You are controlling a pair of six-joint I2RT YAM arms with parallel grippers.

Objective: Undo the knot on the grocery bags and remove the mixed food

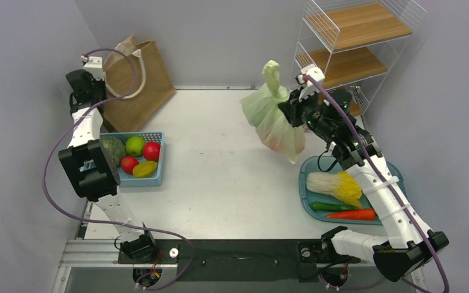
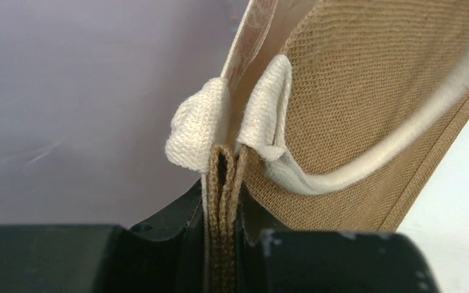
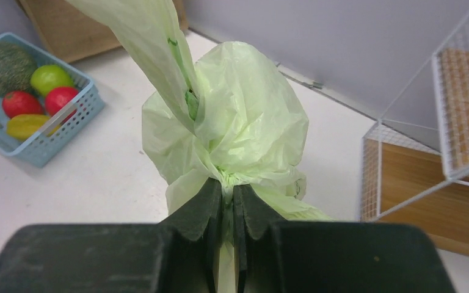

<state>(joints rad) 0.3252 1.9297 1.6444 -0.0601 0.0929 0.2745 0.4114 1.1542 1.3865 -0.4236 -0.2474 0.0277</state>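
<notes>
I will next move the pale green bag back and toward the blue basket with my right gripper. Then I will lower the bag onto the table's middle (image 1: 225, 154) (image 3: 128, 163).
My right gripper (image 1: 290, 111) (image 3: 226, 194) is shut on the pale green plastic bag (image 1: 273, 122) (image 3: 244, 116), pinching the twisted plastic right at the knot (image 3: 232, 178). The bag hangs lifted above the table's back right, with its loop handles (image 1: 272, 74) sticking up. Something reddish (image 1: 279, 144) shows faintly through the plastic. At the back left my left gripper (image 1: 105, 65) (image 2: 223, 195) is shut on the folded top edge of the brown bag (image 1: 139, 82) (image 2: 366, 91), just below where a white handle (image 2: 269, 110) is attached.
A blue basket (image 1: 152, 180) at the left holds a green fruit (image 1: 135, 145), red fruits (image 1: 151, 151), a yellow mango (image 1: 145, 169) and a dark bumpy vegetable (image 1: 113, 148). A teal tray (image 1: 308, 168) at the right holds a cabbage (image 1: 334, 185), a green vegetable and a carrot. A wire shelf (image 1: 354, 43) stands back right.
</notes>
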